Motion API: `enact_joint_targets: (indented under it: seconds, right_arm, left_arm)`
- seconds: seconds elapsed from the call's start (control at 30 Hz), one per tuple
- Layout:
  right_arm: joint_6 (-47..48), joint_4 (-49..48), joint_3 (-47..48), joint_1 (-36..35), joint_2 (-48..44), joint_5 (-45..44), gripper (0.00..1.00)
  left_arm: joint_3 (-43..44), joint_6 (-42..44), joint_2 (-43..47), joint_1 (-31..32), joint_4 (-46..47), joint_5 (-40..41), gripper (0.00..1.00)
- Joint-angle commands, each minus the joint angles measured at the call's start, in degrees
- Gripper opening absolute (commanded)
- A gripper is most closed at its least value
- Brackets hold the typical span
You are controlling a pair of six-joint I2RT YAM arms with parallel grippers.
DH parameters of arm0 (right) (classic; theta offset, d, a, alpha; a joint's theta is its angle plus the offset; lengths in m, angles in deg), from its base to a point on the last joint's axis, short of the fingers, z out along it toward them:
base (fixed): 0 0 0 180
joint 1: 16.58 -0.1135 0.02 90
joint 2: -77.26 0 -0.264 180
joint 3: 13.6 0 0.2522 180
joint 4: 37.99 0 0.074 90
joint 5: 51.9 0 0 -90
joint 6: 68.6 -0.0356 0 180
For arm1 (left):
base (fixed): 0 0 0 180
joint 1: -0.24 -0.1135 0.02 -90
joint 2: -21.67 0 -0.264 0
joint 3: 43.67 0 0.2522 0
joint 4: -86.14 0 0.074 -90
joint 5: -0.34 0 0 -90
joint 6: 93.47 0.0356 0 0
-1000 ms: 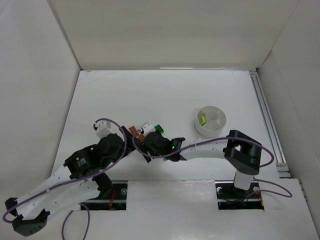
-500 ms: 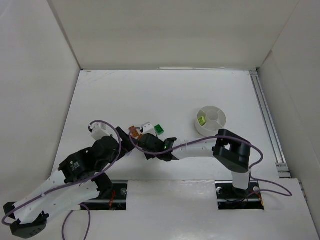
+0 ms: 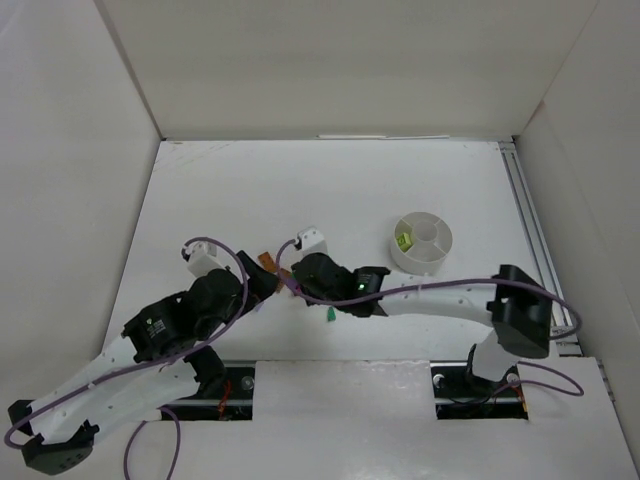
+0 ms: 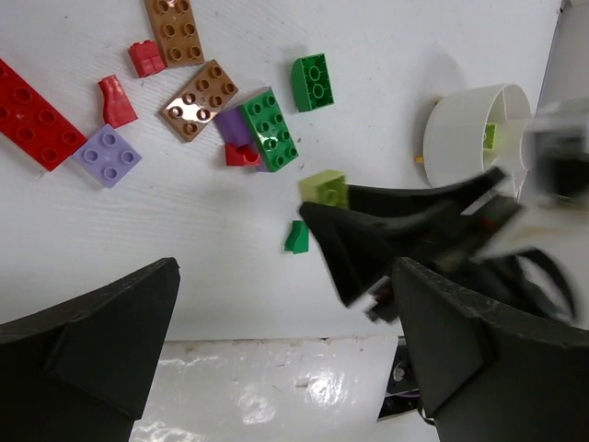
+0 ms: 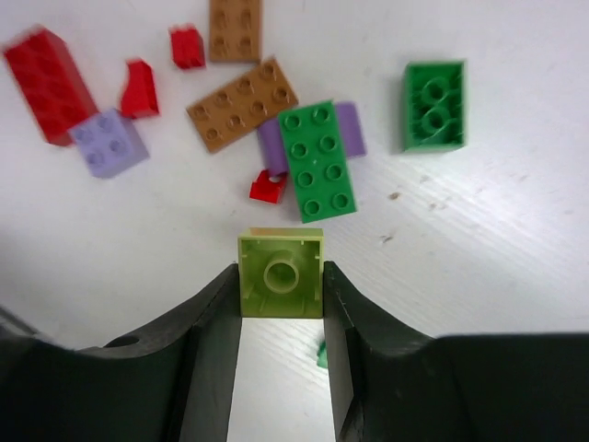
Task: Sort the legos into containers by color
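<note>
I will next carry the lime-yellow lego to the right in the top view with my right gripper and let it go over the lime brick's wedge (image 3: 404, 242), because that brick is the same color.
My right gripper (image 5: 281, 287) is shut on a lime-yellow lego (image 5: 281, 274), whose hollow underside faces the wrist camera. The remaining legos lie in a loose cluster just beyond it: a long dark green brick (image 5: 317, 158) over a lilac one, two brown plates (image 5: 242, 103), red pieces (image 5: 51, 72), a lilac square (image 5: 110, 143) and a second green brick (image 5: 434, 103). The white round dish (image 3: 421, 243) with its wedge containers holds one lime brick (image 3: 404, 240). My left gripper (image 4: 285, 276) is open and empty, hovering near the table's front edge beside the cluster.
A tiny green piece (image 4: 296, 238) lies on the table under the right fingers (image 4: 368, 241). The two wrists are close together at centre left (image 3: 280, 285). White walls enclose the table, with a rail (image 3: 535, 240) along its right side.
The right gripper has closed on the lime-yellow lego. Its wrist has shifted slightly right and its elbow has swung out to the right. The left arm has hardly moved.
</note>
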Motion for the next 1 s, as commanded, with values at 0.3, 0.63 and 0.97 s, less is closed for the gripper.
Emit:
enact_joint_targets:
  seconds: [0.3, 0.63, 0.97]
  right_arm:
    - [24.18, -0.28, -6.18, 26.25, -19.09, 4.81, 0.19]
    - [34.04, 0.34, -3.55, 37.08, -13.03, 6.49, 0.18]
    - [33.51, 0.95, -4.68, 40.6, -11.97, 7.19, 0.23]
  left_arm:
    - [1.85, 9.4, -11.08, -0.02, 13.25, -2.12, 1.0]
    - [5.88, 13.36, -18.82, -0.54, 16.33, -2.13, 1.0]
    - [7.65, 15.03, -22.43, -1.07, 16.33, -2.13, 1.0]
